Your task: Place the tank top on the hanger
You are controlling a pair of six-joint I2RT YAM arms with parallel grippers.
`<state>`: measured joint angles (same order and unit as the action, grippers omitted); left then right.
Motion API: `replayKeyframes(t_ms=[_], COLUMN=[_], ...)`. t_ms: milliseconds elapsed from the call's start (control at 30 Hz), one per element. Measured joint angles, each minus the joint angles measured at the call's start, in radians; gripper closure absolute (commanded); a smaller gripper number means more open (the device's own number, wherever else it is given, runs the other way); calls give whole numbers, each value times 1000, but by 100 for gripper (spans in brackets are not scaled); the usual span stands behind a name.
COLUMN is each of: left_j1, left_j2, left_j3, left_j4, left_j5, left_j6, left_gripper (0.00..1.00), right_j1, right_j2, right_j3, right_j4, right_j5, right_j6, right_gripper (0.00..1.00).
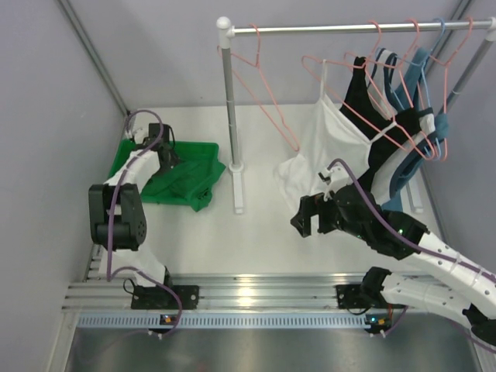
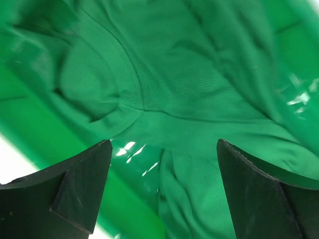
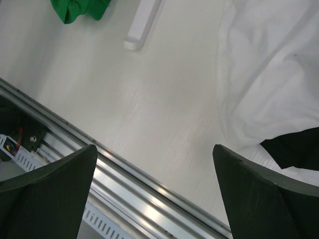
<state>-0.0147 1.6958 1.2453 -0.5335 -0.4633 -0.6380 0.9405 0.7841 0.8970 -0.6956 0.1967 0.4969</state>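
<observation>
That fold is below my wide-open fingers and they don't touch it yet. My left gripper will next go further down into the green bin [image 1: 124, 155] and close on it.
The bright green tank top [image 1: 184, 183] lies crumpled in a green plastic bin [image 1: 124, 155] at the left of the table, and one corner spills over the bin's front. My left gripper [image 1: 167, 157] hangs low over it, open. In the left wrist view the tank top [image 2: 179, 84] fills the frame. A fold of it lies below the wide-apart fingertips of my left gripper [image 2: 164, 154], untouched by them. An empty salmon-pink hanger [image 1: 262, 89] hangs on the rail's left end. My right gripper [image 1: 308, 218] is open over bare table, its fingers [image 3: 259, 199] holding nothing.
A clothes rack's rail [image 1: 349, 28] and post [image 1: 230, 101] stand mid-table, its foot [image 3: 142, 22] near the tank top. A white strappy top [image 1: 325, 147], a black top [image 1: 372, 116] and blue garments hang on other hangers at the right. Aluminium rail [image 3: 139, 184] edges the table's front.
</observation>
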Motion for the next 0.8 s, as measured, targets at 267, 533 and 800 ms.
replayKeyframes(t_ms=[267,533,800], left_j1=[54,55,55], left_j2=[179,179,77], left_j3=[5,9,10], left_j4=[73,130,91], left_j5=[101,141,169], left_j6=[-25,-15,48], left_gripper=[24,96,100], right_j1=[0,0,0], right_j2=[2,5,19], right_j3=[0,0,0], right_j4=[0,4,15], right_j5=[-35,-50,-60], right_j6=[-8,-14,-17], right_gripper=[0,0,0])
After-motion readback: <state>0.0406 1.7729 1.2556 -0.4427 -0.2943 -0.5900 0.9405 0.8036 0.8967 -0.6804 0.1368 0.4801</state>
